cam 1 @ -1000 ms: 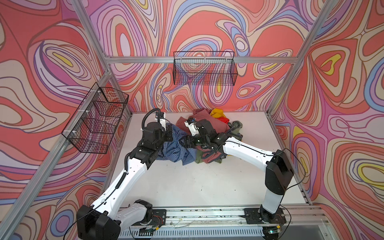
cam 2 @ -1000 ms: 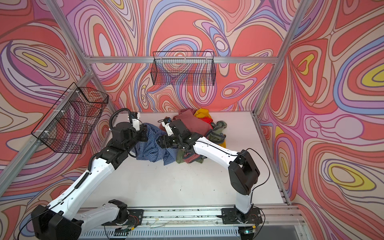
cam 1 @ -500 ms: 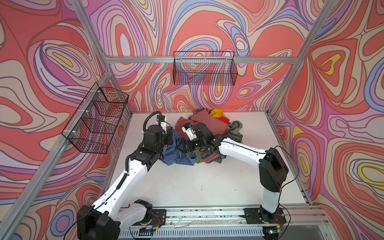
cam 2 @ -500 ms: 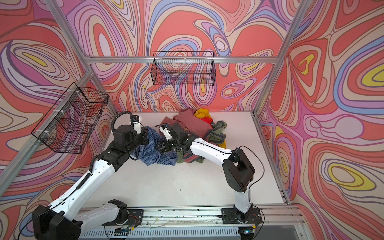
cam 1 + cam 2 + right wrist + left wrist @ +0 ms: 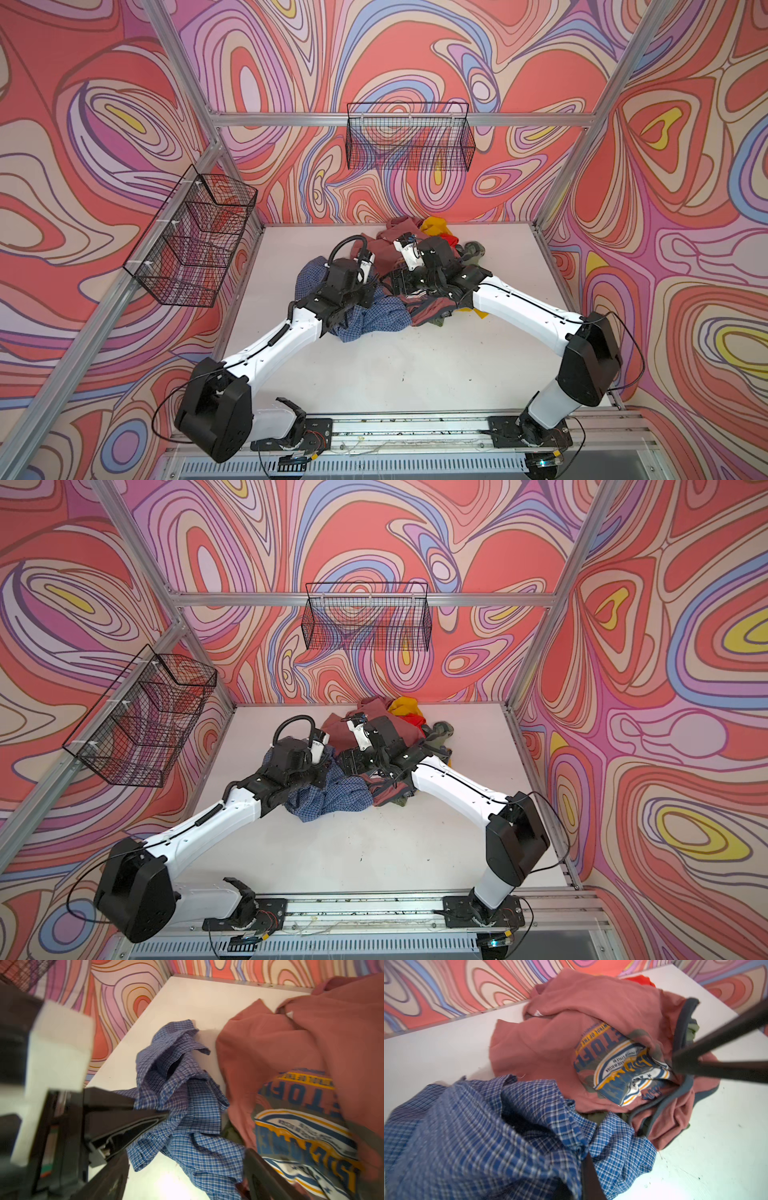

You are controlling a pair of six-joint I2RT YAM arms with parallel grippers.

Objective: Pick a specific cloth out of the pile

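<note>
Next, my left gripper moves back down toward the cloth's near end (image 5: 630, 1162) beside the pink T-shirt (image 5: 591, 1022) and releases the folds there, since they hang raised above the table.
The cloth (image 5: 374, 320) (image 5: 332, 802), a blue and white checked shirt, lies crumpled at the near left edge of the pile (image 5: 415, 243) (image 5: 376, 725). My left gripper (image 5: 363, 298) (image 5: 316, 777) (image 5: 581, 1184) is shut on the cloth (image 5: 488, 1136), whose folds hide most of its fingers. My right gripper (image 5: 399, 283) (image 5: 352, 764) (image 5: 187, 1178) hangs open over the seam between the cloth (image 5: 187, 1105) and the pink badge-printed T-shirt (image 5: 291, 1053) (image 5: 591, 1022). One of its fingers (image 5: 716, 1068) hangs above the clothes, clear of the badge. Yellow, red and olive pieces lie behind.
The white table (image 5: 415, 374) is walled on three sides. A wire basket (image 5: 409, 137) hangs on the back wall and another wire basket (image 5: 195, 237) on the left wall. The arms' base rail (image 5: 395, 428) runs along the front edge.
My right gripper's jaws have opened wider. My left gripper has shifted right and slightly toward the front, dragging the cloth with it.
</note>
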